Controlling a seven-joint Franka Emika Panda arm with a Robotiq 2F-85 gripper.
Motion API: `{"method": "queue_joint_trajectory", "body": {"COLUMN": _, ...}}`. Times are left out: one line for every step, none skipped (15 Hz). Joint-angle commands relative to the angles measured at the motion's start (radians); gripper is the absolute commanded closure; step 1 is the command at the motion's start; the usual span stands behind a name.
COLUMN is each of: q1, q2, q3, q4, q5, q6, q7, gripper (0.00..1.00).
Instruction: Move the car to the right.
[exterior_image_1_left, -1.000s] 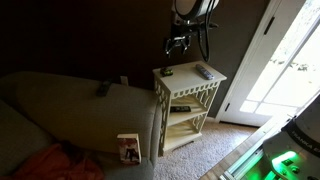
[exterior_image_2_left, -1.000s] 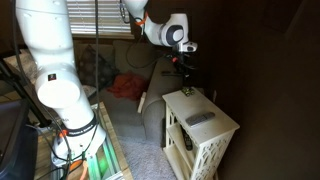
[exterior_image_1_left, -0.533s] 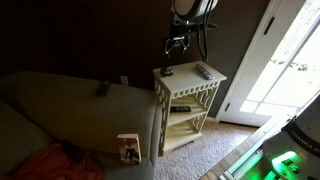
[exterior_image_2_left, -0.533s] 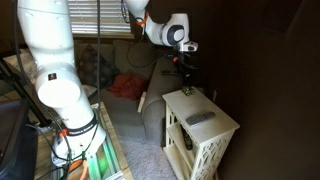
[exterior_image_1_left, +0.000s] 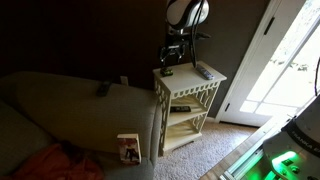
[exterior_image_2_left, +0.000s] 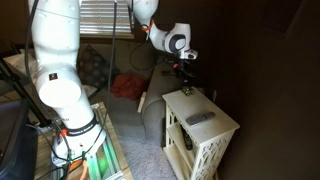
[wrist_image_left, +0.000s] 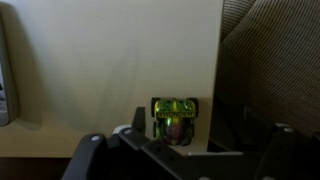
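Note:
My gripper will move down toward the tabletop next until its spread fingers are on both sides of the car's body (exterior_image_1_left: 167, 71) (wrist_image_left: 175, 121), and then close, because the car is below, between the fingers.
The car (wrist_image_left: 175, 117) is a tiny green and yellow toy with dark wheels. It sits near the edge of the cream tabletop (wrist_image_left: 110, 60) that borders the sofa. In both exterior views it is a small green speck (exterior_image_1_left: 167, 71) (exterior_image_2_left: 187, 92) at the table's sofa-side corner. My gripper (wrist_image_left: 187, 140) is open and empty, with its fingers spread to either side of the car, above it. In both exterior views the gripper (exterior_image_1_left: 177, 56) (exterior_image_2_left: 185, 69) hangs just over that corner.
A flat grey remote (exterior_image_1_left: 203, 72) (exterior_image_2_left: 201, 118) lies on the other half of the tabletop and shows at the wrist view's left edge (wrist_image_left: 5, 85). The sofa (wrist_image_left: 272, 70) (exterior_image_1_left: 70, 110) abuts the table. The table has lower shelves (exterior_image_1_left: 183, 108).
The arm has come down and shifted slightly, bringing the gripper closer to the table corner above the car. The car and the remote have not moved.

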Motion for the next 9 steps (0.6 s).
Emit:
{"method": "queue_joint_trajectory", "body": {"q1": 0.033, "q2": 0.091, "q3": -0.039, "q4": 0.091, "q5": 0.005, "q6": 0.013, "q7": 0.000, "gripper": 0.00}}
{"method": "queue_joint_trajectory", "body": {"q1": 0.035, "q2": 0.109, "q3": -0.044, "q4": 0.109, "q5": 0.005, "q6": 0.008, "q7": -0.003, "gripper": 0.00}}
{"method": "queue_joint_trajectory", "body": {"q1": 0.038, "q2": 0.127, "q3": -0.051, "q4": 0.126, "q5": 0.004, "q6": 0.011, "q7": -0.003, "gripper": 0.00}}
{"method": "queue_joint_trajectory", "body": {"q1": 0.038, "q2": 0.142, "q3": -0.051, "q4": 0.142, "q5": 0.014, "q6": 0.005, "q7": -0.009, "gripper": 0.00}}
{"method": "queue_joint_trajectory", "body": {"q1": 0.039, "q2": 0.160, "q3": -0.055, "q4": 0.159, "q5": 0.015, "q6": 0.006, "q7": -0.012, "gripper": 0.00}}
{"method": "queue_joint_trajectory", "body": {"q1": 0.041, "q2": 0.178, "q3": -0.060, "q4": 0.174, "q5": 0.012, "q6": 0.014, "q7": -0.011, "gripper": 0.00}}
{"method": "queue_joint_trajectory", "body": {"q1": 0.042, "q2": 0.194, "q3": -0.063, "q4": 0.188, "q5": 0.013, "q6": 0.015, "q7": -0.010, "gripper": 0.00}}
{"method": "queue_joint_trajectory", "body": {"q1": 0.044, "q2": 0.207, "q3": -0.065, "q4": 0.203, "q5": 0.014, "q6": 0.010, "q7": -0.009, "gripper": 0.00}}
{"method": "queue_joint_trajectory", "body": {"q1": 0.047, "q2": 0.221, "q3": -0.071, "q4": 0.214, "q5": 0.010, "q6": 0.007, "q7": -0.006, "gripper": 0.00}}
